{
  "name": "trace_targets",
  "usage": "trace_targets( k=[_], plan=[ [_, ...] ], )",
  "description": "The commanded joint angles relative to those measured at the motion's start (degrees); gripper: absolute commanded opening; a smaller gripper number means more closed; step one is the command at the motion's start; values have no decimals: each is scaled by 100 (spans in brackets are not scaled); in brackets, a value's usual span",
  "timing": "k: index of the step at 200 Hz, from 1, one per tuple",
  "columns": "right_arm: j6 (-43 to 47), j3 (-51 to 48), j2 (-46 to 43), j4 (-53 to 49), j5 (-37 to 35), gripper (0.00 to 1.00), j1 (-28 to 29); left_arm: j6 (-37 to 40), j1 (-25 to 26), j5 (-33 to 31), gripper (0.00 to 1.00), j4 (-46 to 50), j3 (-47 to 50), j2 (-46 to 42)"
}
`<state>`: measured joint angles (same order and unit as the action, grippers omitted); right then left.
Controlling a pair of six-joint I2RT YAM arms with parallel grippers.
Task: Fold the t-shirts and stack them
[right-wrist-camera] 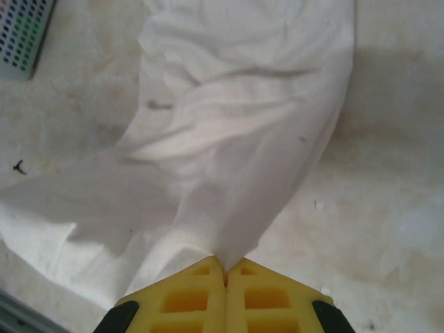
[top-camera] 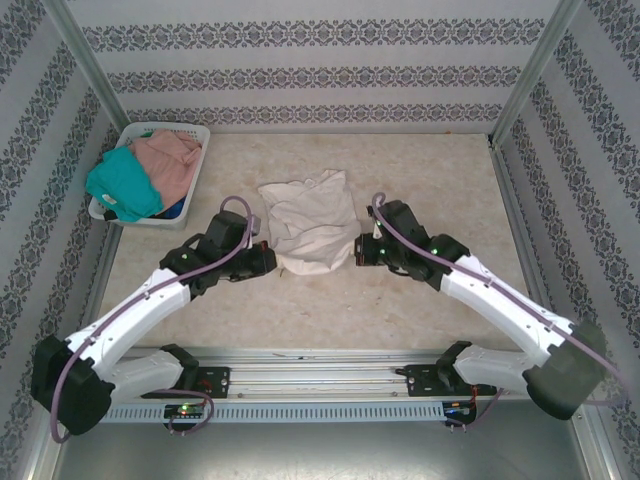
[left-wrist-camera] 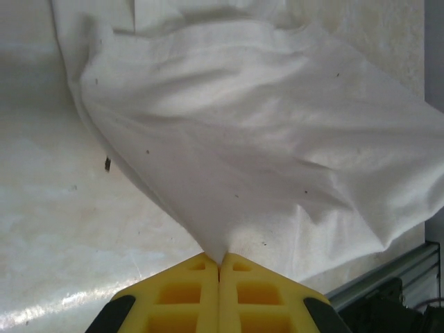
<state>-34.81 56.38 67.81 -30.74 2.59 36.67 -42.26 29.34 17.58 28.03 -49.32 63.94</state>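
I will next move the pinched edge in my left gripper outward over the cloth to the shirt's far corner nearest the basket and let it go there.
The cream t-shirt point(top-camera: 310, 222) lies rumpled in the middle of the table, stretched between both arms. My left gripper point(top-camera: 268, 254) is shut on its left lower edge; in the left wrist view the cloth point(left-wrist-camera: 263, 139) rises from the closed yellow fingers point(left-wrist-camera: 187, 295) in a pinched point. My right gripper point(top-camera: 362, 250) is shut on the shirt's right edge, and the cloth point(right-wrist-camera: 229, 132) fans out from the closed yellow fingers point(right-wrist-camera: 267, 298). A teal t-shirt point(top-camera: 122, 183) and a dusty-pink t-shirt point(top-camera: 170, 160) lie in the basket.
The white lattice basket point(top-camera: 196, 133) stands at the table's back left corner; its corner point(right-wrist-camera: 24, 35) shows in the right wrist view. Patterned walls close in three sides. A metal rail point(top-camera: 320, 352) runs along the near edge.
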Motion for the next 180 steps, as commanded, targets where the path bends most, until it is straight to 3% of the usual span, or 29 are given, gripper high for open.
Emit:
trace_targets(
  k=[1,80,151,180],
  plan=[
    [325,569,461,-5,-29,0,-259,443,-306,-130,0,135,-513,304],
    [830,2917,2917,-121,603,0,-960,940,-1526,262,0,-459,-1868,2247],
    [1154,5018,4776,-509,1154,3,-1418,1236,-2012,594,0,-187,-3849,4301],
    [1267,6233,5770,-934,1372,8,-1521,1287,-2112,458,0,31,-4444,4984]
  ],
)
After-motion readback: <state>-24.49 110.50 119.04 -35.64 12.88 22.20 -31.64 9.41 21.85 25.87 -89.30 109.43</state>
